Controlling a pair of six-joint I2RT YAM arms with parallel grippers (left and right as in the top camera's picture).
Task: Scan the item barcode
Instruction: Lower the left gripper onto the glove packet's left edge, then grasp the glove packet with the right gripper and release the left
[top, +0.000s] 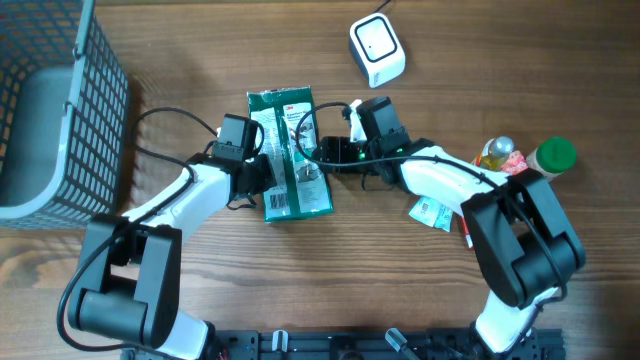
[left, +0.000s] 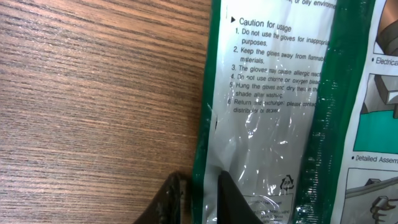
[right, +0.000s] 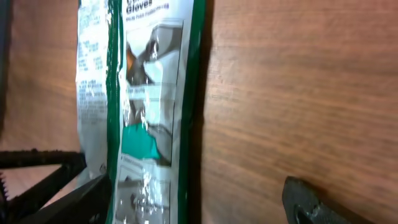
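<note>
I next need to move the spread fingers of my right gripper to the left in the overhead view, astride the package's green edge (top: 326, 174) (right: 185, 162), and then close them.
The item is a flat green and clear glove package (top: 288, 150) lying on the wooden table, printed side up. My left gripper (top: 262, 174) is at its left edge and is shut on that edge. In the left wrist view the green rim of the package (left: 280, 112) sits pinched between the two dark fingers (left: 231, 200) of the left gripper (left: 199, 200). My right gripper (top: 322, 152) stands open at the right edge. In its wrist view the package (right: 149, 106) lies partly between the wide jaws of the right gripper (right: 193, 200). The white scanner (top: 377, 50) stands behind. The barcode is on the package's lower left, next to my left gripper.
A wire basket (top: 60, 100) fills the far left corner. On the right, by the right arm's base, stand a green-capped bottle (top: 553, 155) and a small bottle (top: 497, 152), with a small printed packet (top: 432, 212) lying flat.
</note>
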